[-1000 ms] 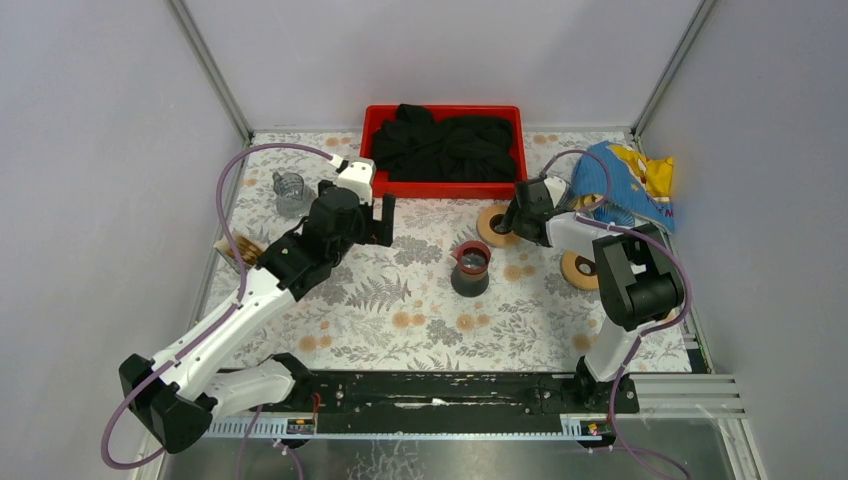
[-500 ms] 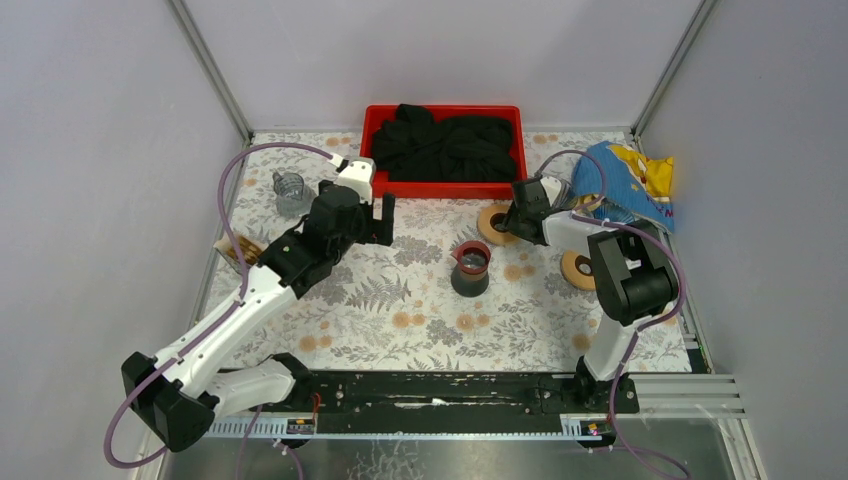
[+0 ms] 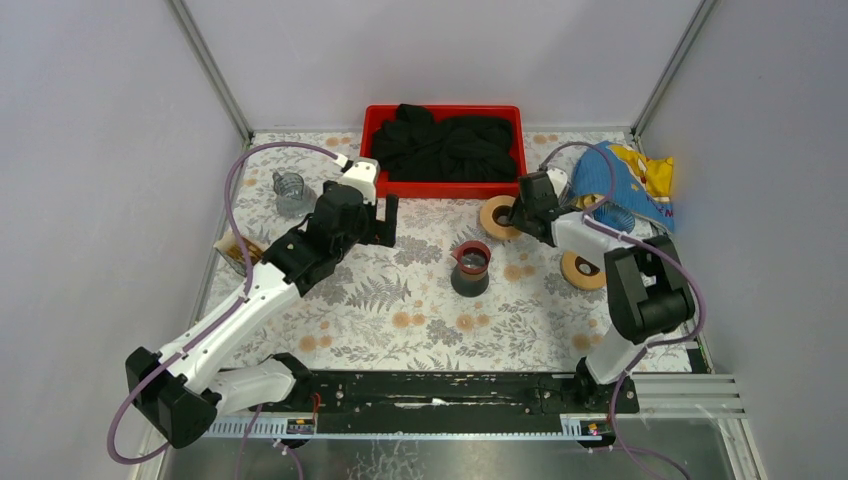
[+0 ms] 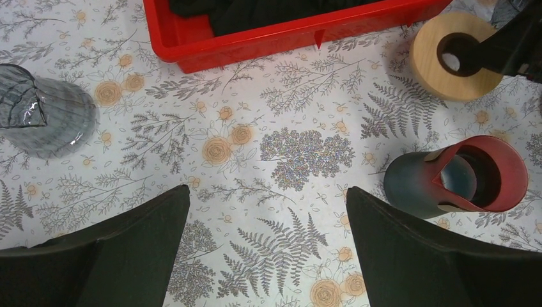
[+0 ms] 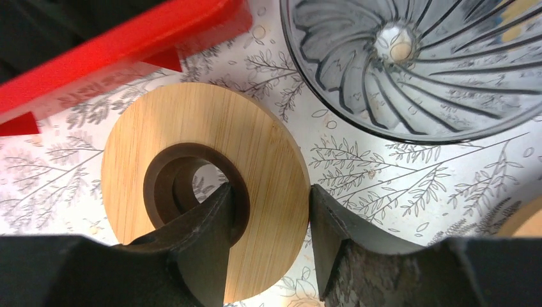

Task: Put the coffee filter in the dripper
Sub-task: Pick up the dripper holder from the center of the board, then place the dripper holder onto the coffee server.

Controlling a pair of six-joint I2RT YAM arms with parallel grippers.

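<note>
The dark coffee server's opening is uncovered, so next I need to lift my right gripper, carry the wooden ring back over the dark coffee server's red rim [image 3: 472, 257] and lower the ring to let it go.
The clear glass dripper [image 5: 409, 57], with spiral ribs, stands just beyond my right gripper [image 5: 270, 192]. That gripper [image 3: 520, 212] is shut on a round wooden ring [image 5: 204, 185], one finger in its centre hole and the other against its outer rim. A brown and white paper piece [image 3: 236, 248] at the table's left edge looks like the coffee filter, half hidden by my left arm. My left gripper [image 4: 268, 195] hangs wide open above bare tablecloth, holding nothing; it [image 3: 385, 222] is left of a dark coffee server.
A red bin [image 3: 445, 187] of black cloth sits at the back. A clear ribbed vessel [image 3: 288, 190] stands back left, a second wooden ring [image 3: 580, 270] lies at the right, and a blue and yellow bag [image 3: 630, 180] fills the back right corner.
My right gripper closed on the wooden ring and shifted slightly towards the back with it. The left arm crept a little forward, still open.
</note>
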